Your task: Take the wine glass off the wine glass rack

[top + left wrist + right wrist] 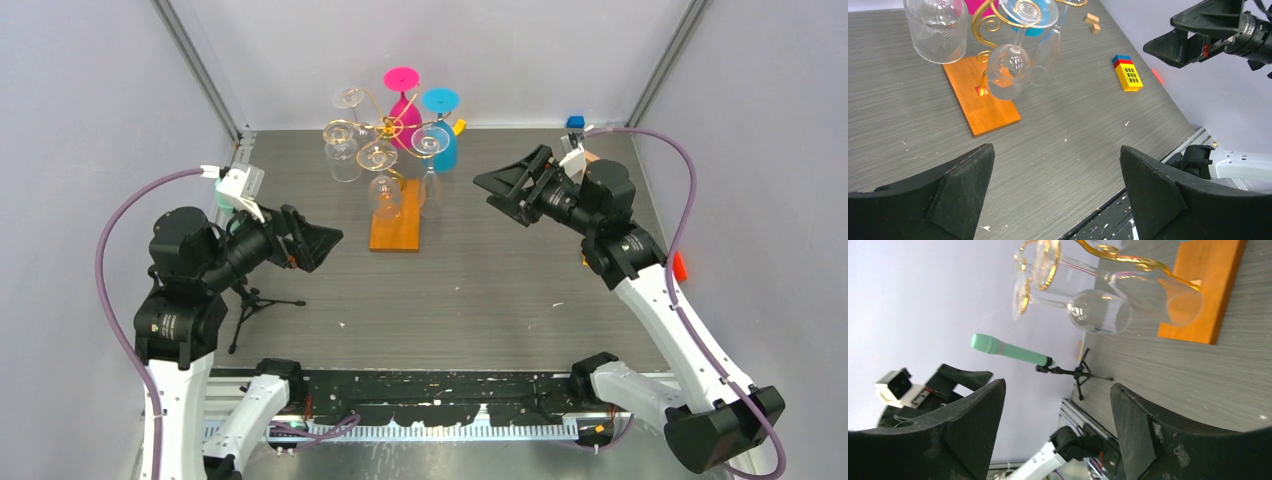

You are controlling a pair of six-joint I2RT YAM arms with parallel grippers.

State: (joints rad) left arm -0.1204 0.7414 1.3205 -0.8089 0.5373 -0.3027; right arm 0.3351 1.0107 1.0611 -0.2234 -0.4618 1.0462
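The rim of the clear glass's foot sticks out past its wire, outward of my right gripper and to the gripper's left in the top view, so I will move forward that way.
The wine glass rack is gold curly wire on an orange wooden base at the back centre of the table. Clear wine glasses hang upside down from its arms, with a pink glass and a blue glass behind. My left gripper is open, left of the base and apart from it. My right gripper is open, right of the rack, touching nothing. In the left wrist view the nearest wine glass hangs over the base, far beyond the gripper. The right wrist view shows a wine glass ahead of the gripper.
A green microphone on a small black tripod stands by the left arm. A yellow toy block and small wooden blocks lie right of the rack. A blue block sits at the back wall and a red piece at the right wall.
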